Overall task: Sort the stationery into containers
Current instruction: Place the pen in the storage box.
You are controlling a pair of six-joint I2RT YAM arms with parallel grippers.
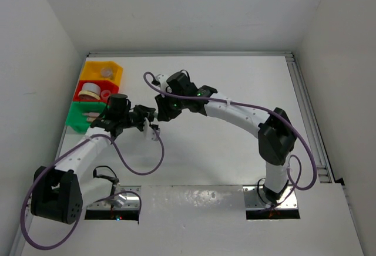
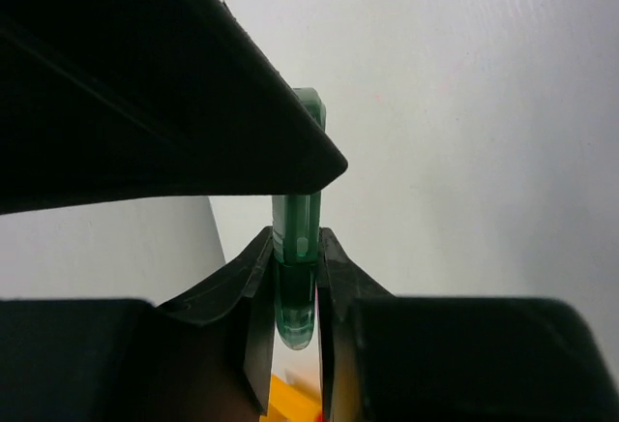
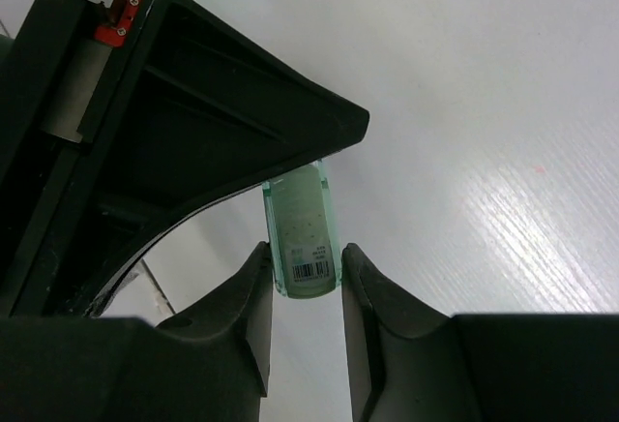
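Note:
I will carry my piece to the left in the top view over the green bin [image 1: 75, 120], lower my left gripper and release, because similar capsule-shaped pieces lie in that bin.
A translucent green capsule-shaped piece [image 2: 296, 228] with a barcode label [image 3: 302, 233] is held in mid-air between both grippers, above the table to the right of the bins. My left gripper [image 2: 296, 296] is shut on its wide sides at one end. My right gripper [image 3: 305, 277] closes on its narrow sides at the other end. In the top view the left gripper [image 1: 145, 118] and right gripper [image 1: 161, 110] meet tip to tip. The yellow bin [image 1: 94, 67], red bin [image 1: 79, 86] and green bin [image 1: 75, 120] stand at the far left.
The yellow bin holds a small clear pot [image 1: 107, 71]. The red bin holds tape rings [image 1: 90, 90]. White walls close in the table on the left and right. A purple cable [image 1: 141, 162] loops over the table below the left gripper.

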